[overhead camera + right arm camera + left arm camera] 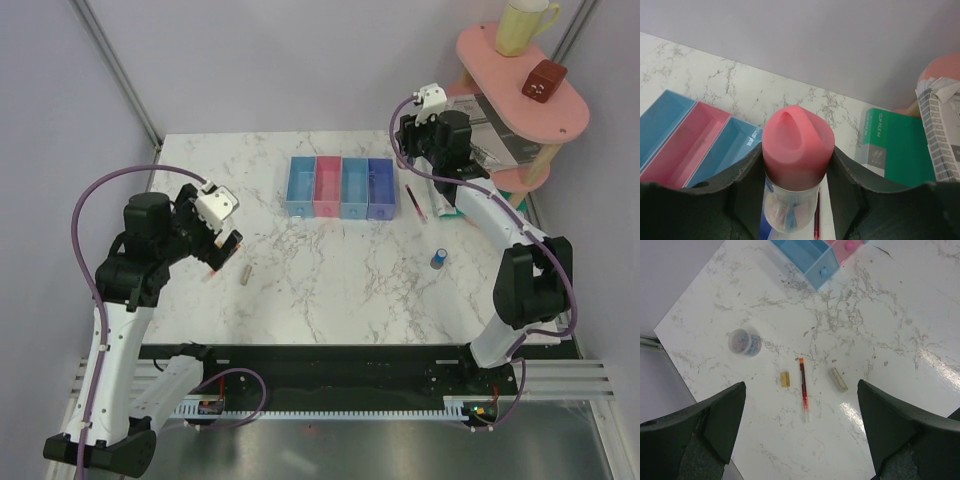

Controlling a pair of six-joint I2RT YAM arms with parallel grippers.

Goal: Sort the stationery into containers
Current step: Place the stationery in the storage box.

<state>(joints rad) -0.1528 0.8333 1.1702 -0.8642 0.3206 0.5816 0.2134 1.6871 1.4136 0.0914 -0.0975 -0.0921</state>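
The robot will next move its right gripper to the left in the top view and down into the purple-blue bin [381,188] and let go of the tube, since that bin is empty.
The containers [340,187] are four joined bins, blue, pink-red, light blue and purple-blue, at the table's back middle. My left gripper [220,250] is open and empty, hanging above a thin red pen [803,388]. A short grey-brown stick [839,379] lies right of the pen and also shows in the top view [246,272]. My right gripper [797,152] is shut on a tube with a pink cap [797,142], right of the bins [685,140]. A dark red pen [413,202] lies below it. A tiny blue cylinder [439,259] stands at the right.
A small yellowish block [785,379] and a clear cup of coloured clips [745,341] lie near the thin red pen. A green box [895,145] and folded newspaper [490,130] sit at the back right. A pink shelf [500,55] holds a yellow mug [525,25].
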